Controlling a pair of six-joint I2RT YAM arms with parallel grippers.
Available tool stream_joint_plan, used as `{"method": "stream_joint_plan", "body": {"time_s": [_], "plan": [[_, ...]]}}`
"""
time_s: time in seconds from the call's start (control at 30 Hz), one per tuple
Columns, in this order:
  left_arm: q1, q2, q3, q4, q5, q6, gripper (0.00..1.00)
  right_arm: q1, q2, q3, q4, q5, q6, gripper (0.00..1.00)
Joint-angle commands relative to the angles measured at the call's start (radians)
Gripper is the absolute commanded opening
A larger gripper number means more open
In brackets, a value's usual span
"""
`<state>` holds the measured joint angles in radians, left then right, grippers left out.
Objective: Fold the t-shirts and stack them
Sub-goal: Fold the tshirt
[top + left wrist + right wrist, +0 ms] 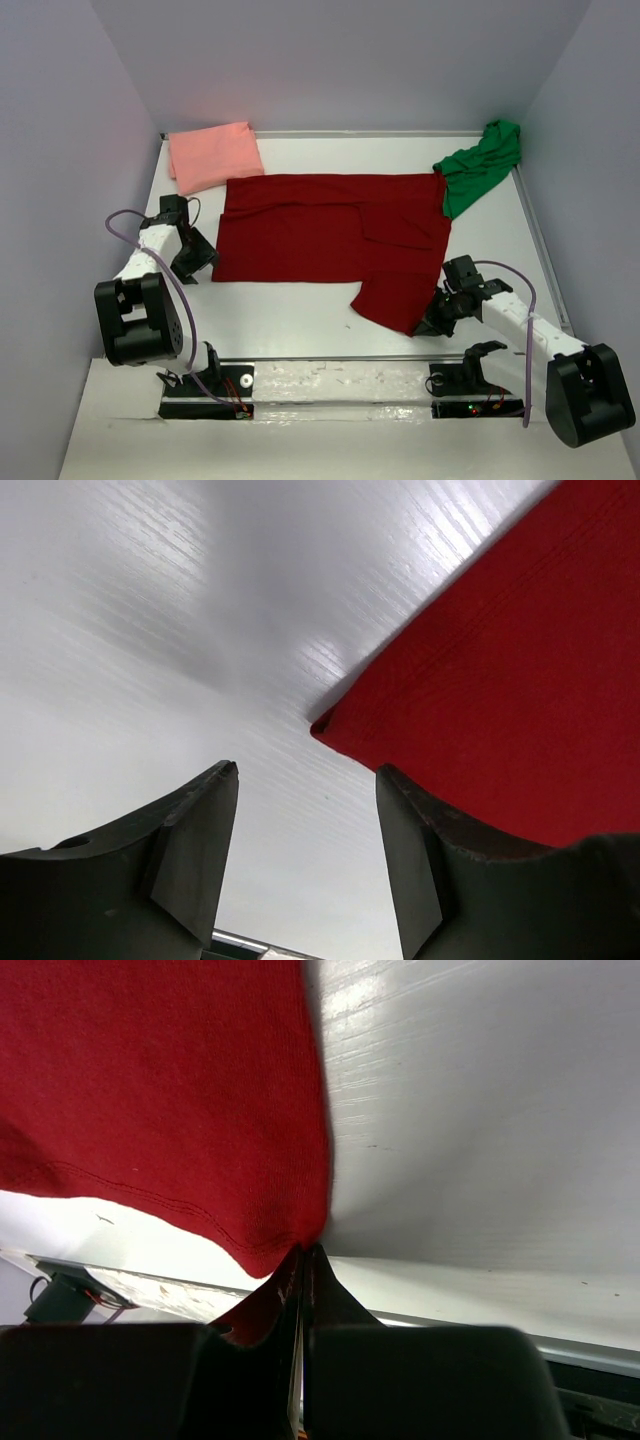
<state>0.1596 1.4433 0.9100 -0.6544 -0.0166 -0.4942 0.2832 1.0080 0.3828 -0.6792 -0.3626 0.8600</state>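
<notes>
I will lower the open fingers of my left gripper around the dark red t-shirt's near corner (pixel 217 279) (pixel 328 727) and close them, because that corner is below the gripper, just beyond the fingers.
The dark red t-shirt (pixel 330 235) lies spread across the middle of the table, one part trailing toward the near right. My right gripper (pixel 437 318) is shut on the near right corner of the dark red t-shirt (pixel 180 1100); in the right wrist view its jaws (pixel 305 1252) meet on the cloth's hem. My left gripper (pixel 196 262) stands open by the shirt's near left corner; in the left wrist view that corner (pixel 480 680) lies just beyond the gap between the fingertips (pixel 308 772), with only bare table between them. The salmon pink t-shirt (pixel 214 155) sits folded at the back left. The bright green t-shirt (pixel 481 165) lies crumpled at the back right.
Grey walls enclose the white table (pixel 300 310) on the left, back and right. A raised rim (pixel 540 240) runs along the right edge. The arm bases and cabling (pixel 340 385) sit along the near edge.
</notes>
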Motion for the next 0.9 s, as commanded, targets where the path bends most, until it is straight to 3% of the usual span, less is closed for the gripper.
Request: {"method": "stream_joint_plan", "body": {"time_s": [0.0,0.2,0.63,0.77,0.87], "plan": [[0.035,0.012,-0.003,0.006,0.010,0.020,0.67,0.010,-0.005,0.041,-0.016,0.025,-0.007,0.00],[0.049,0.068,-0.036,0.068,0.110,0.008,0.54,0.010,-0.016,0.042,-0.019,0.027,-0.006,0.00],[0.049,0.089,-0.054,0.091,0.136,0.000,0.55,0.010,-0.031,0.039,-0.025,0.030,0.008,0.00],[0.049,0.107,-0.062,0.105,0.147,-0.003,0.37,0.010,-0.031,0.041,-0.025,0.031,0.007,0.00],[0.049,0.118,-0.072,0.124,0.152,-0.018,0.36,0.010,-0.029,0.045,-0.025,0.031,0.002,0.00]]}}
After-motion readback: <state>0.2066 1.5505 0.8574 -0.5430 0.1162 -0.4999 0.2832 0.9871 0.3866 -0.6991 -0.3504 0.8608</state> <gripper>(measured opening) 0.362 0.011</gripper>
